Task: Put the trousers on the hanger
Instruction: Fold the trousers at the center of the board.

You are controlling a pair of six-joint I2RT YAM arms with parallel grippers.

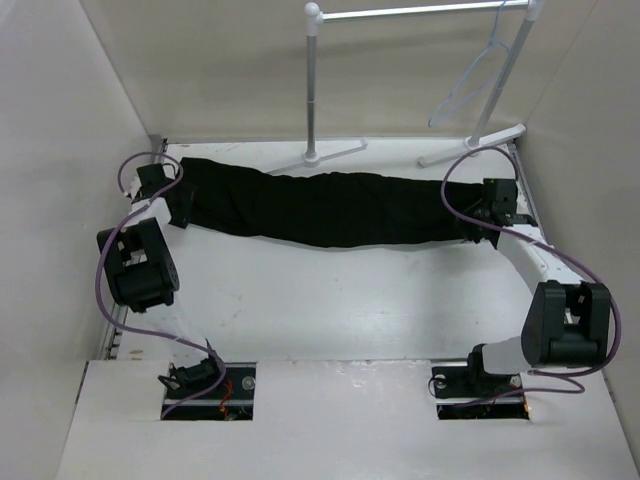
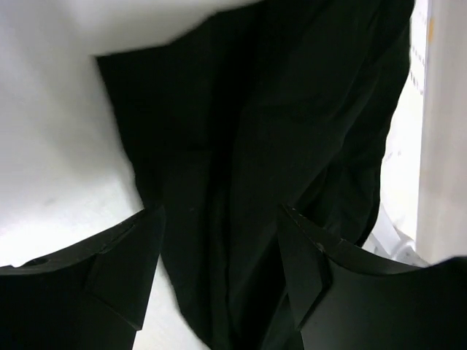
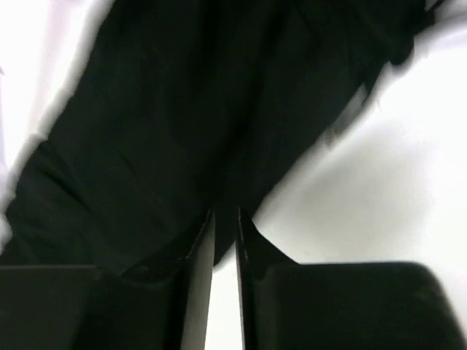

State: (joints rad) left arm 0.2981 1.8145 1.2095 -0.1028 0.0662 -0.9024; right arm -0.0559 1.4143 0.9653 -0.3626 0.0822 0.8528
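A lengthwise fold in the trousers' end point(image 1: 190, 204) point(image 2: 220, 226) runs below my left gripper, between its wide-open fingers, so my left gripper should next lower onto that fold and close.
The black trousers point(image 1: 330, 208) lie stretched left to right across the far part of the white table. My left gripper point(image 1: 183, 207) is at their left end. In the left wrist view its fingers stand wide apart point(image 2: 222, 248) with the trousers point(image 2: 255, 131) between them, so it is open. My right gripper point(image 1: 478, 226) is at their right end. In the right wrist view its jaws point(image 3: 225, 222) are nearly closed and pinch an edge of the trousers point(image 3: 182, 109). The pale hanger point(image 1: 468, 92) hangs from the rack's bar at the back right.
The white rack point(image 1: 313, 90) stands behind the trousers, its feet point(image 1: 325, 153) on the table close to the cloth's far edge. White walls close in the left, right and back. Purple cables point(image 1: 470, 165) loop by both wrists.
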